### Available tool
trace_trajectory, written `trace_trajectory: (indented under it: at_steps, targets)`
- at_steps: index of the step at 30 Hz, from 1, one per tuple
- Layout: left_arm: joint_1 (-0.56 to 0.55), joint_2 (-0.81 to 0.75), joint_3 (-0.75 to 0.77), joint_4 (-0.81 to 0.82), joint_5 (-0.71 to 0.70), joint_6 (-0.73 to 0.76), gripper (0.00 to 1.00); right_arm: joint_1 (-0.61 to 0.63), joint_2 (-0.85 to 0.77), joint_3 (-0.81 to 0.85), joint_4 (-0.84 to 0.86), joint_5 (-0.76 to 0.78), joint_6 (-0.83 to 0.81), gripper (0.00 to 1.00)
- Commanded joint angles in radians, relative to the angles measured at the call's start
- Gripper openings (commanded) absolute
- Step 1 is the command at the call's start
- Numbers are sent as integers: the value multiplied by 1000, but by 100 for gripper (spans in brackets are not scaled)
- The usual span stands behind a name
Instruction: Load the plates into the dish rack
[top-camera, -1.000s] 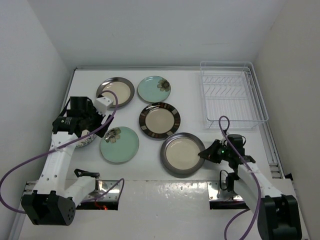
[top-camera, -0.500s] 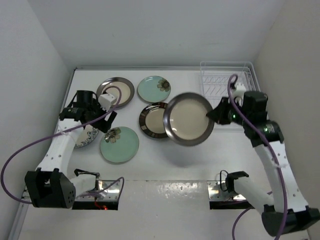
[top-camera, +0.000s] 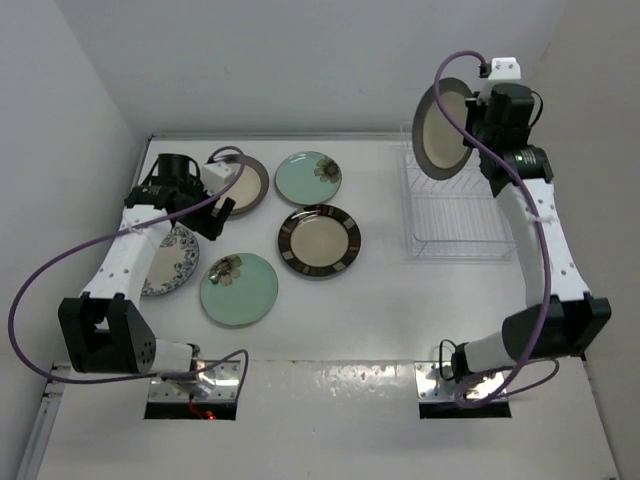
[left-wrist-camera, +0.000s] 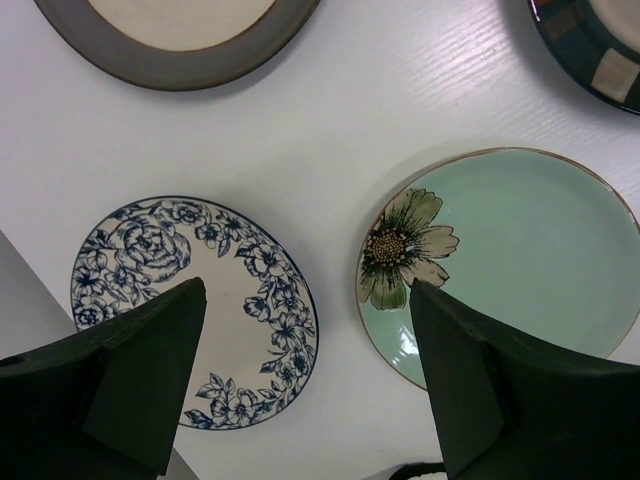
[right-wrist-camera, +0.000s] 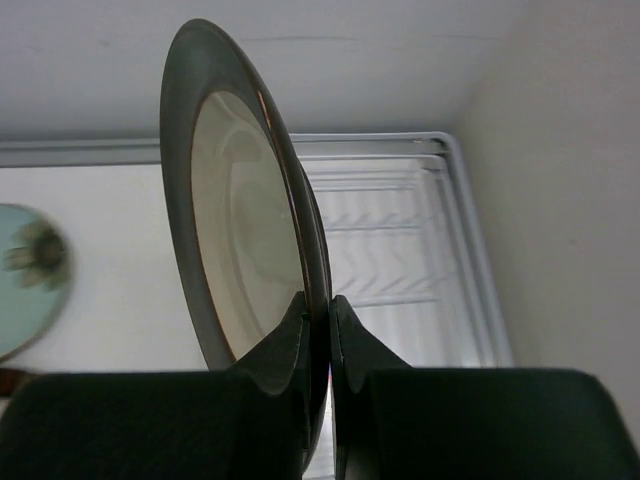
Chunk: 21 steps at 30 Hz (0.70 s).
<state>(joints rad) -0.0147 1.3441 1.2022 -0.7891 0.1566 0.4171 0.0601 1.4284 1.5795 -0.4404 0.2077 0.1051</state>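
Note:
The right gripper carries the plate down into the rack's side nearest the flat plates next.
My right gripper (top-camera: 470, 122) is shut on the rim of a cream plate with a dark grey rim (top-camera: 438, 128), held on edge high above the white wire dish rack (top-camera: 462, 256). In the right wrist view my gripper (right-wrist-camera: 318, 305) pinches that plate's (right-wrist-camera: 235, 240) edge, with the rack (right-wrist-camera: 400, 240) below it. My left gripper (top-camera: 208, 215) hangs open over the table between the blue-white plate (left-wrist-camera: 195, 310) and a mint-green flower plate (left-wrist-camera: 500, 260), holding nothing. A second grey-rimmed plate (top-camera: 243, 183), another mint plate (top-camera: 308, 177) and a brown-rimmed plate (top-camera: 320, 241) lie flat.
White walls close in the table at the back and both sides. The rack stands against the back right corner. The blue-white plate (top-camera: 170, 262) lies near the left wall, partly under my left arm. My right arm's cable (top-camera: 455, 75) loops over the held plate.
My right arm has lifted the grey-rimmed plate from the table's front, carried it back and up over the rack, and turned it on edge. My left arm has swung a little toward the back.

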Motion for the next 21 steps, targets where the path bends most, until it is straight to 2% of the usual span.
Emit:
trace_trajectory:
  at_steps: [1,10,21]
  targets:
    - [-10,30,28,11,-6,0,88,3,29,16,304,214,-138,0]
    - [9,75,19,2,-6,-9,88,24,176,-58,541,278,-154,0]
    - [18,105,-24,2,-17,-9,88,69,317,-22,545,358,-168,0]
